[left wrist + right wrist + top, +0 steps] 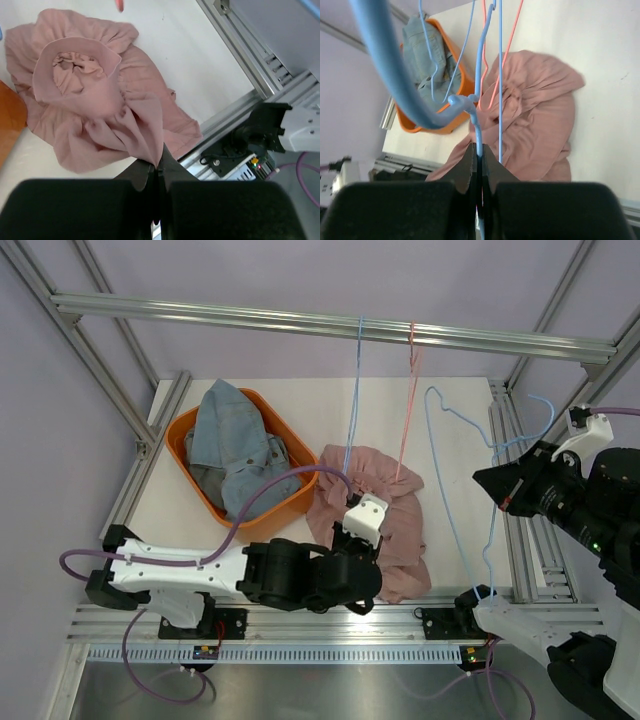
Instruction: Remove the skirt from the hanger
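The light blue hanger [395,75] is clear of the skirt, so my right gripper moves outward next, turning, and brings the hanger's hook onto the metal bar.
A pink skirt [385,510] lies crumpled on the white table, right of the orange basket; it also shows in the left wrist view [95,100] and the right wrist view [535,115]. My left gripper [159,162] is shut on a fold of the skirt, held up above the table. My right gripper [479,152] is shut on a light blue wire hanger [395,75], held up at the right side [460,480], clear of the skirt.
An orange basket [185,435] with denim clothing [232,445] sits at the left. A blue hanger [357,370] and a pink hanger [408,390] hang from the metal rail [250,320]. Aluminium frame rails [525,540] border the table.
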{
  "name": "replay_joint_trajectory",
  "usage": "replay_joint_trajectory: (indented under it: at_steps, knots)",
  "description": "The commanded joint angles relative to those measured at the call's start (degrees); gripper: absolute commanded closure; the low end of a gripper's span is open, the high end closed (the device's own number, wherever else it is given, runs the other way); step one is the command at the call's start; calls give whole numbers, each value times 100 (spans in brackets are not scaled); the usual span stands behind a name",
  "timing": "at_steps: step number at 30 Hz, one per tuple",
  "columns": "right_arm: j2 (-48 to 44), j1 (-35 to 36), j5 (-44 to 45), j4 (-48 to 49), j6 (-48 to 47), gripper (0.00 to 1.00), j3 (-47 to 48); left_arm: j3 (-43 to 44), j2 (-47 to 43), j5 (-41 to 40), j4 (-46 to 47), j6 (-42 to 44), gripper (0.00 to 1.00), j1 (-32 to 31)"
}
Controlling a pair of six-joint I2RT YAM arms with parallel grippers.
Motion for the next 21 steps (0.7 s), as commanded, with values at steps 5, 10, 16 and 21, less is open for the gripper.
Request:
replay_joint_trajectory:
  at_steps: [5,10,16,21]
  knots:
    - [956,-18,1733,-747,-442,100,408,-35,-934,-270,-855,-656,100,-647]
    - [1623,-27,1929,-256,-732,100,863,-202,-1462,-394,-970,-647,100,-833]
    - [2615,-36,2263,-52,-1039,100,1918,-430,-1849,-481,-979,-586,100,-886]
    - [3215,-176,2158,35,-1154,100,2446,-650,-2086,-525,-856,-489,100,-895]
